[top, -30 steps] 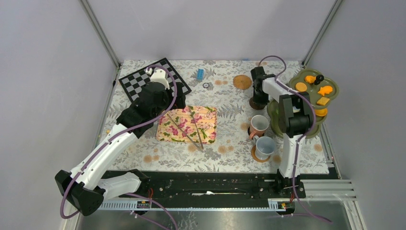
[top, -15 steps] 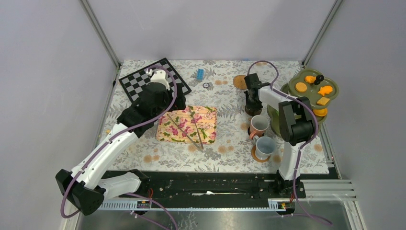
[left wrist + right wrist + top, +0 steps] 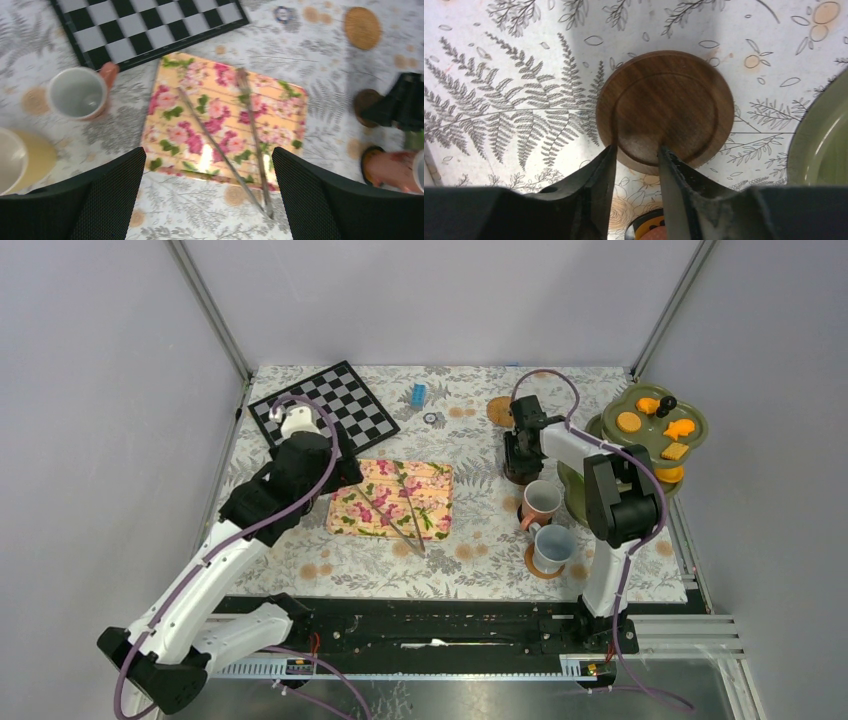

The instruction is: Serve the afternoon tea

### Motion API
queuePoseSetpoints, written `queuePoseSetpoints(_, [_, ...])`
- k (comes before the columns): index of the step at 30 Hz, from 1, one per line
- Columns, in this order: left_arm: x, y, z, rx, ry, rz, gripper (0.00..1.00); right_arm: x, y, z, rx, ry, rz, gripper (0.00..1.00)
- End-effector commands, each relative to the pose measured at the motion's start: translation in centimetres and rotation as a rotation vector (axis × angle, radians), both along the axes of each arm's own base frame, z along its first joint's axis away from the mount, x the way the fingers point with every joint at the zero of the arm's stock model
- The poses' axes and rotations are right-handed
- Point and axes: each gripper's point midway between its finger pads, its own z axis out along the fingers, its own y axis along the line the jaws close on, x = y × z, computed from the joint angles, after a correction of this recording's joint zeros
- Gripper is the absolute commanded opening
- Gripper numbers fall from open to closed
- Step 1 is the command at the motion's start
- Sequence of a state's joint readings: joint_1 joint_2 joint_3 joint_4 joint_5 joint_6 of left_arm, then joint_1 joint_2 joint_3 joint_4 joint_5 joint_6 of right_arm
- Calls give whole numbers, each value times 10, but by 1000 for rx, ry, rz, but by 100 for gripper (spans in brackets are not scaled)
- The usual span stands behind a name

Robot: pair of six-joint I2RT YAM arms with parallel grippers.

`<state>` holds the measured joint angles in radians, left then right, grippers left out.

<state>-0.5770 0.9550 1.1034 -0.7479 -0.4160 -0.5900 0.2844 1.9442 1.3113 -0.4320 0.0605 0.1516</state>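
I will move my left gripper to the left in the top view and down onto the pink mug's rim opposite its handle, because the mug's opening faces up.
My right gripper [image 3: 517,452] is low over the table left of the green stand. In the right wrist view its fingers [image 3: 605,165] stand close together at the near rim of a dark brown coaster [image 3: 664,105]. The coaster also shows in the top view [image 3: 516,475]. A tan mug [image 3: 542,502] and a grey-blue mug [image 3: 553,545] stand on coasters nearer to me. Orange pastries [image 3: 628,421] lie on the stand. My left gripper [image 3: 207,200] is open and empty above the floral mat's back-left corner. A pink mug [image 3: 77,92] and a cream mug [image 3: 10,160] stand left of the mat.
A fork and another thin utensil [image 3: 392,508] lie on the floral mat [image 3: 435,480]. A chessboard [image 3: 330,408] lies at the back left. A woven coaster [image 3: 498,410], a blue block [image 3: 419,393] and a small ring [image 3: 430,418] lie at the back. The green tiered stand [image 3: 692,440] fills the right edge.
My left arm has drawn back toward the near left, off the chessboard. My right gripper has moved left and nearer, and the dark brown coaster has moved with it.
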Motion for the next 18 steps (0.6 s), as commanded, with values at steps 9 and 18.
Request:
queuePoseSetpoints(9, [29, 96, -48, -160, 212, 470, 99, 1, 38, 150, 144, -330, 33, 90])
queuePoseSetpoints(18, [47, 113, -107, -460, 317, 750, 82, -67, 53, 184, 353, -469, 92, 100])
